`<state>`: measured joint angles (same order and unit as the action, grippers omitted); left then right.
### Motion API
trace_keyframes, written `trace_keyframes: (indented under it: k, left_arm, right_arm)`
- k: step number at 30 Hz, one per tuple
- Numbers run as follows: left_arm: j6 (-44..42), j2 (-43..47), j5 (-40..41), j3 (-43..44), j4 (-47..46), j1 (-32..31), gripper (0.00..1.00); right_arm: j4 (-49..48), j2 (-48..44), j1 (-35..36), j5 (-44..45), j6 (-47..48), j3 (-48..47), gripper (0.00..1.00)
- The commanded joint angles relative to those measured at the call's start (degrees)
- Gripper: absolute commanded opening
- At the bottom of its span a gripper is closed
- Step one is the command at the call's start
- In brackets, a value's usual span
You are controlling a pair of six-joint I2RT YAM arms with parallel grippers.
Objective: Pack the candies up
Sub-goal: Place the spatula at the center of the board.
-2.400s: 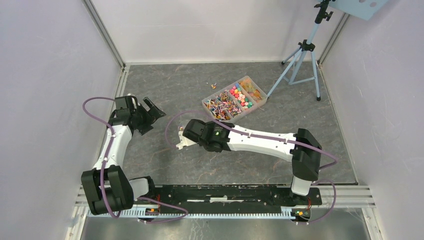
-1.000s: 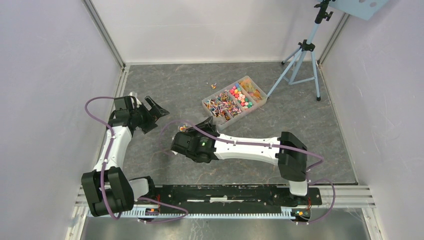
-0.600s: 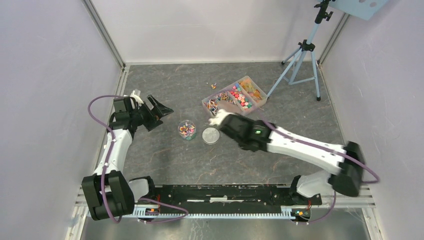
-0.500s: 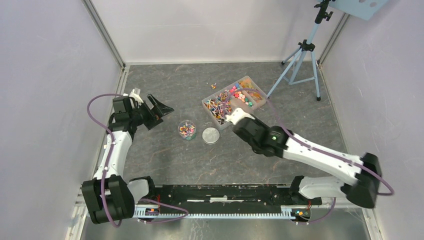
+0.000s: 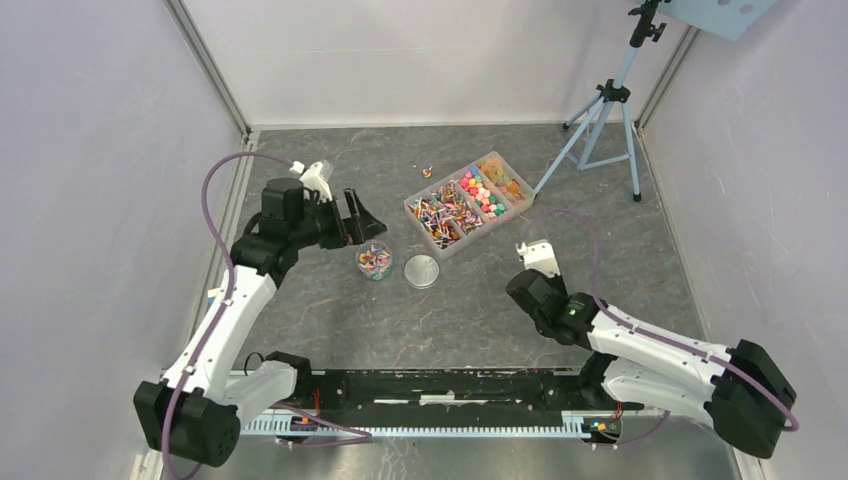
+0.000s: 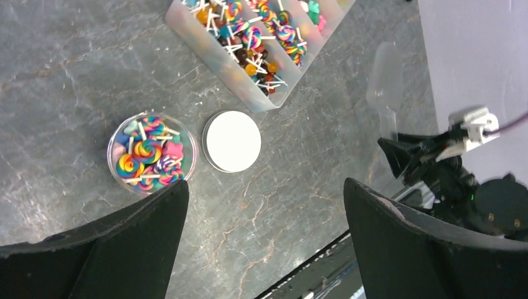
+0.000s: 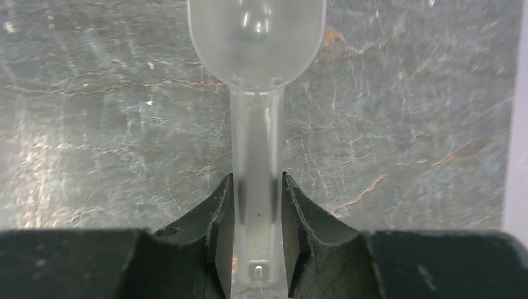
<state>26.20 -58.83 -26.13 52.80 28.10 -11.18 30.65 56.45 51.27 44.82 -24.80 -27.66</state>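
The jar [image 5: 373, 260] is full and the scoop is empty, so I will next move my right gripper to the right in the top view and down onto the bare floor.
The candies fill a small clear round jar [image 6: 151, 162] [image 5: 373, 260] and a clear compartment tray [image 6: 255, 37] [image 5: 465, 203]. A round grey lid [image 6: 231, 141] [image 5: 422, 271] lies flat just right of the jar. My left gripper [image 6: 264, 187] [image 5: 362, 228] hovers open over the floor beside the jar and lid, with nothing between its fingers. My right gripper [image 7: 257, 187] [image 6: 405, 156] is shut on the handle of a clear plastic scoop [image 7: 257, 37]. The scoop's bowl is empty over bare floor, well to the right of the lid.
A couple of loose candies [image 5: 427, 170] lie on the floor behind the tray. A blue tripod [image 5: 600, 110] stands at the back right. Walls enclose the stone-patterned floor, and a black rail [image 5: 450, 385] runs along the near edge.
My right arm has swung away from the jar and tray, back to the near right, still holding the scoop. My left arm has moved right to above the jar.
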Motion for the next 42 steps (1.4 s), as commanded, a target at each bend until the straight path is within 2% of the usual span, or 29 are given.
trace_keyframes:
  k: [1, 5, 7, 11, 15, 19, 23, 27, 29, 34, 38, 40, 42]
  left_arm:
    - [-5.98, 0.82, 10.14, 3.78, 3.34, -6.52, 1.00]
    - [-6.07, -2.16, 17.97, 4.65, 4.02, -14.14, 1.00]
    - [-5.98, -4.49, 22.09, 5.32, 4.36, -18.55, 1.00]
    - [-5.31, -9.73, 32.58, 7.33, 5.74, -25.48, 1.00]
    - [-5.02, -14.55, 39.73, 9.52, 6.16, -30.93, 1.00]
    - [-4.88, -17.76, 43.47, 11.13, 6.48, -33.47, 1.00]
    - [-5.03, -17.91, 44.42, 11.29, 4.69, -33.97, 1.00]
    - [-4.62, -16.93, 45.75, 10.95, 2.77, -33.88, 1.00]
    - [-3.89, -15.73, 46.70, 10.12, 1.61, -33.60, 1.00]
    - [-4.18, -14.57, 41.28, 10.07, -1.18, -33.28, 1.00]
    - [-6.52, -18.88, 38.09, 12.03, 0.33, -33.88, 0.99]
    - [-7.15, -21.72, 40.81, 12.58, 1.45, -35.18, 0.98]
    - [-7.50, -23.78, 42.51, 12.27, 1.30, -36.74, 0.98]
  right_arm:
    - [-14.62, -2.83, -5.87, -4.62, -2.74, 5.28, 0.00]
    - [-20.45, -1.39, -14.12, -10.35, -3.53, 8.49, 0.00]
    - [-19.82, 0.38, -17.12, -10.71, -5.65, 8.24, 0.00]
    - [-17.89, 3.74, -20.39, -10.54, -9.87, 6.69, 0.00]
    - [-17.31, 5.99, -23.26, -11.38, -11.67, 5.62, 0.03]
    - [-15.92, 6.51, -25.19, -11.10, -10.14, 4.18, 0.19]
    - [-15.19, 3.79, -26.12, -10.73, -7.60, 3.58, 0.26]
    - [-13.26, 0.21, -26.55, -10.44, -5.56, 2.91, 0.41]
    - [-11.74, -1.82, -26.57, -10.12, -4.66, 2.32, 0.46]
    - [-8.14, -8.16, -26.57, -11.49, -1.08, 0.36, 0.62]
    - [-8.30, -14.80, -26.65, -16.91, 5.13, -0.48, 0.77]
    - [-9.44, -18.25, -26.58, -21.97, 8.73, -0.31, 0.97]
    - [-9.43, -21.67, -26.64, -24.52, 10.12, -0.25, 0.98]
